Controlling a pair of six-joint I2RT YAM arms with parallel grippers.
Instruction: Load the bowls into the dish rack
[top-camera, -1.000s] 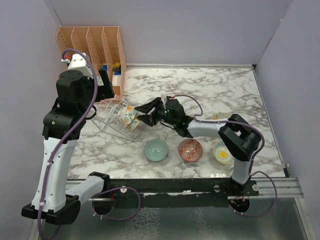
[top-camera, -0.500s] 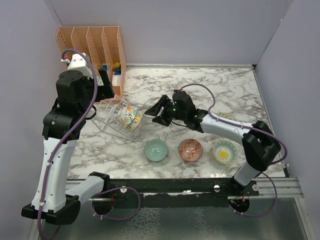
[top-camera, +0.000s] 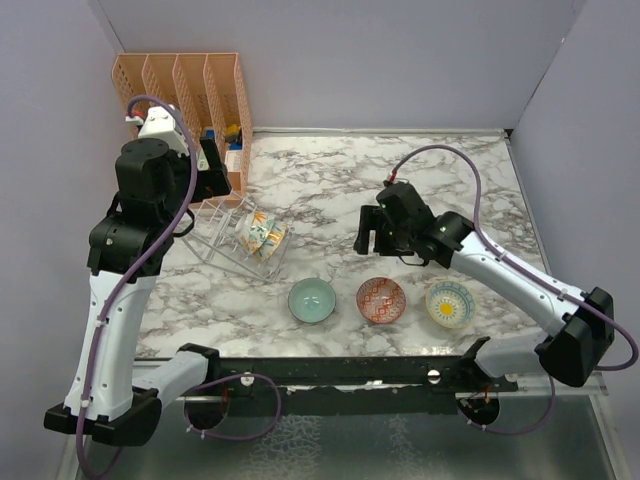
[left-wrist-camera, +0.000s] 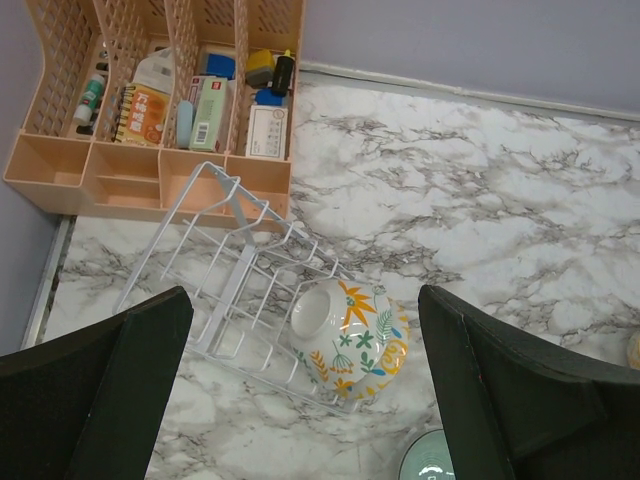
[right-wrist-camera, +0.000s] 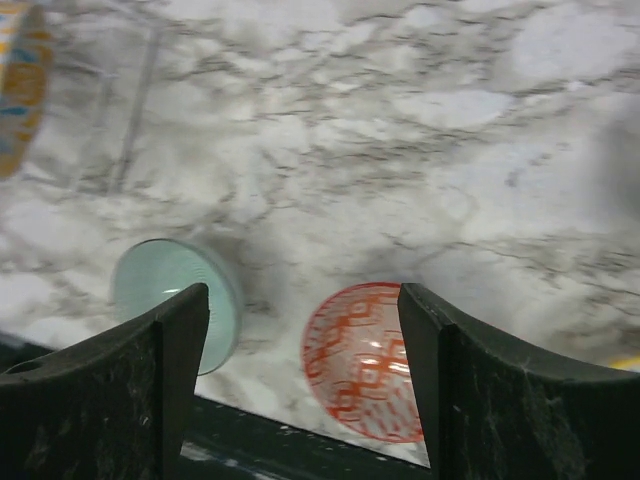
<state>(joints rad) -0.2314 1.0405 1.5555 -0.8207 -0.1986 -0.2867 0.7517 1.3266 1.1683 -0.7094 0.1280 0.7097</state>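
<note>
The right gripper moves to the right in the top view and down onto the yellow-rimmed bowl's rack-side edge next, since that bowl sits below, beneath its arm.
A cream bowl with orange-green flowers (top-camera: 263, 233) lies on its side at the near end of the wire dish rack (top-camera: 222, 240), also in the left wrist view (left-wrist-camera: 350, 340). The teal bowl (top-camera: 312, 300), the red-patterned bowl (top-camera: 381, 299) and the yellow-centred bowl (top-camera: 449, 303) stand in a row near the front edge. My right gripper (top-camera: 372, 238) is open and empty, above the table behind the red bowl (right-wrist-camera: 360, 360), with the teal bowl (right-wrist-camera: 165, 290) to its left. My left gripper (top-camera: 208, 178) is open and empty, high over the rack (left-wrist-camera: 235, 290).
An orange slotted organizer (top-camera: 185, 90) with small items stands at the back left, touching the rack's far end. Grey walls close in the marble table on three sides. A black rail runs along the front edge.
My right gripper has drawn back to the right, away from the rack, leaving the floral bowl in it. The left arm has not moved.
</note>
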